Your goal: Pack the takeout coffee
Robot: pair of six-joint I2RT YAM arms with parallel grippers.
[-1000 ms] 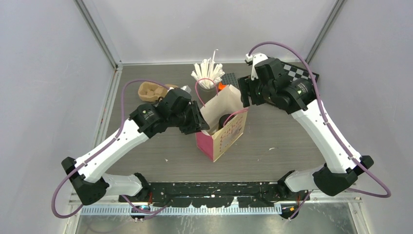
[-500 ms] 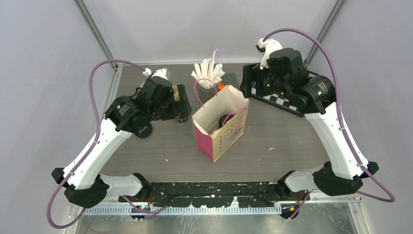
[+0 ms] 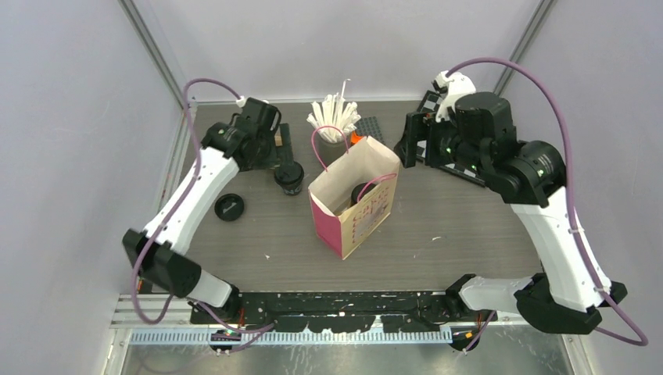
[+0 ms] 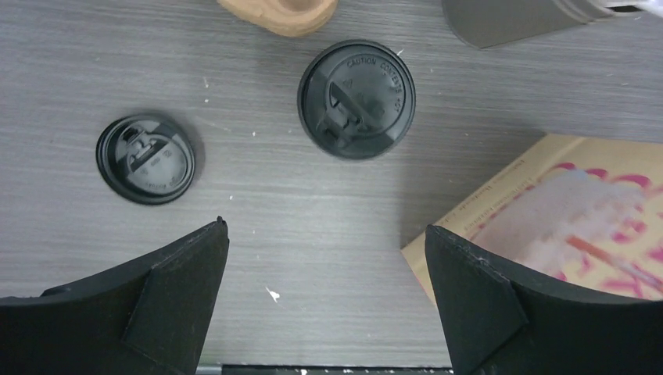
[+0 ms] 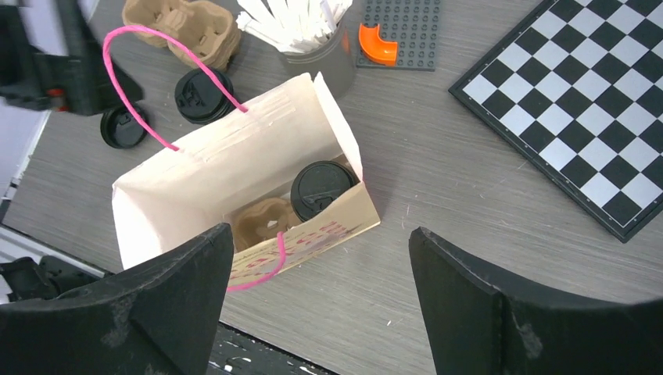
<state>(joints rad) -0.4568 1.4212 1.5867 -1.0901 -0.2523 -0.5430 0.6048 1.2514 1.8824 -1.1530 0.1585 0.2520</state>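
Observation:
The left gripper moves down and to the right in the top view next, fingers around the outer cup's black lid [image 4: 357, 100], since the lid sits below on that side.
One takeout coffee [image 3: 362, 192] [image 5: 322, 190], dark with a black lid, stands inside the open pink-and-tan paper bag [image 3: 352, 205] [image 5: 234, 168], next to a tan pulp tray [image 5: 262, 219]. The other takeout coffee [image 3: 289, 176] [image 4: 356, 98] [image 5: 201, 95] stands upright on the table left of the bag. My left gripper [image 3: 283, 150] [image 4: 324, 226] hovers open above the table, near this cup, and holds nothing. To the bag's back right, my right gripper [image 3: 414, 144] [image 5: 320, 230] is raised, open and empty.
A loose black lid [image 3: 229, 208] [image 4: 145, 158] lies left of the outer cup. A second pulp tray [image 4: 280, 12] [image 5: 181, 27], a grey cup of white sticks [image 3: 335, 117] [image 5: 309, 39], a grey stud plate with an orange piece [image 5: 379, 43] and a chessboard [image 5: 578, 109] sit at the back.
My left gripper has opened and pulled away from the bag's left rim to the back left, uncovering the cup on the table. My right gripper has risen and opened wider.

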